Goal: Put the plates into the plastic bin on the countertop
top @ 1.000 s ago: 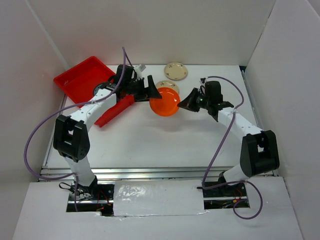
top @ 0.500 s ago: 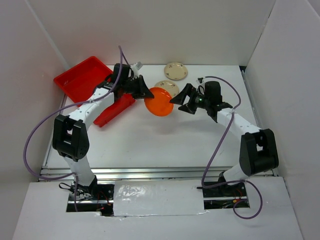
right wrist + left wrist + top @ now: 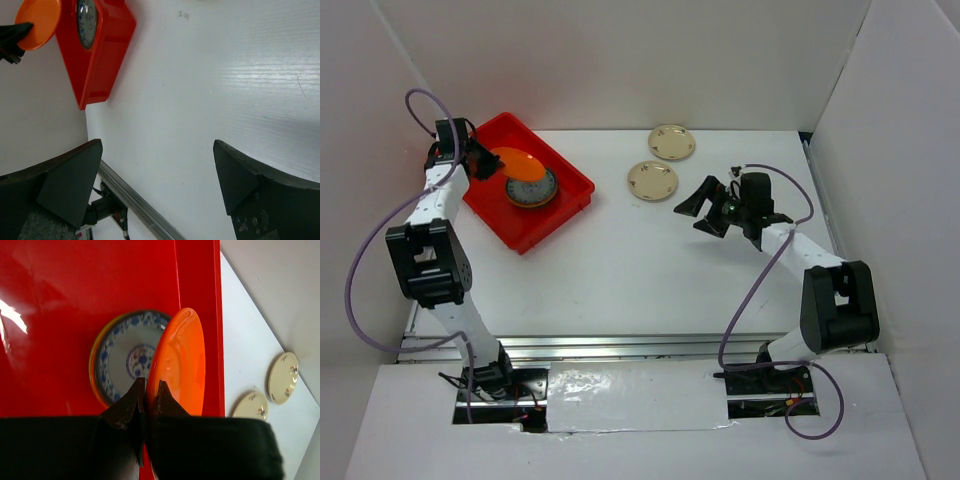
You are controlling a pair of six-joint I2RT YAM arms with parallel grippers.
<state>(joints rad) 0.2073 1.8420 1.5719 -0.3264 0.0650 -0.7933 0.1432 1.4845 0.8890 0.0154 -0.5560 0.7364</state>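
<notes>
The nearer beige plate's rim [image 3: 674, 186] [image 3: 202, 0] is next for my right gripper, which will go down and shift left in the top view onto it, since that plate is closest to its open fingers.
My left gripper [image 3: 149, 385] is shut on the rim of an orange plate [image 3: 180, 365], which it holds tilted on edge above the red plastic bin [image 3: 550, 215]. Below it in the bin lies a stack of plates topped by a blue-patterned one [image 3: 130, 352]. In the top view the left gripper [image 3: 480, 160] is at the bin's far left side. Two beige plates [image 3: 671, 141] [image 3: 652, 180] lie on the white countertop [image 3: 620, 270] at the back middle. My right gripper [image 3: 703, 208] hovers open and holds nothing, just right of the nearer beige plate.
White walls close in the table on the left, back and right. A metal rail [image 3: 140, 205] runs along the front edge. The bin stands at an angle in the back left corner.
The left gripper shut on the orange plate and carried it from the table's middle leftward to above the bin. The right gripper let go of that plate and opened wide.
</notes>
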